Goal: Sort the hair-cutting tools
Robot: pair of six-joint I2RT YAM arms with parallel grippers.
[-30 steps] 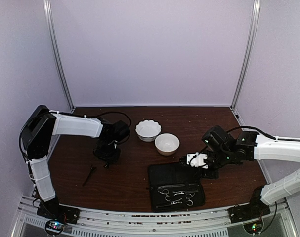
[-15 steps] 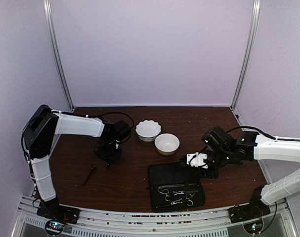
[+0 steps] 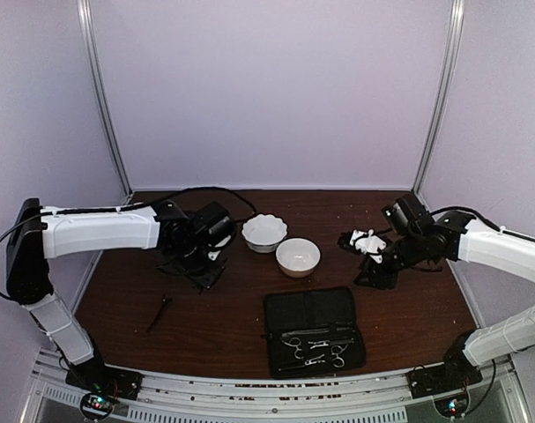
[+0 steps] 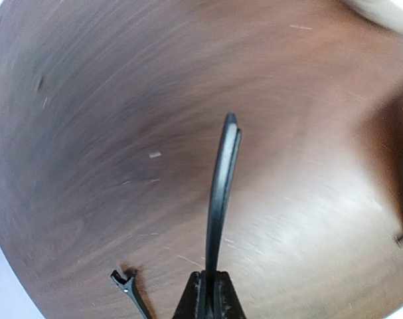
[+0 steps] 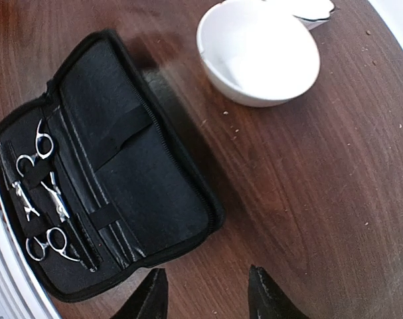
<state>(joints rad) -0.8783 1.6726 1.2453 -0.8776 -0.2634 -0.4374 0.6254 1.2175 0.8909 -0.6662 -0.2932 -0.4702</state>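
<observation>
I should next lower my left gripper across to the case's empty strap, below and to its right in the top view, slip the thin black clip under and release.
My left gripper is shut on a thin black clip and holds it above the table; the clip sticks out from the closed jaws. A second black clip lies on the table to the left, and its end shows in the left wrist view. Two silver scissors lie strapped in the open black zip case; they also show in the right wrist view. My right gripper is open and empty, above the table just right of the case.
A scalloped white bowl and a plain white bowl stand side by side at mid table. The plain bowl is beyond the case in the right wrist view. Frame posts stand at the back corners.
My right arm has drawn back from the case's top edge, up and to the right. My left arm has swung and lifted off the table with the clip in its jaws.
</observation>
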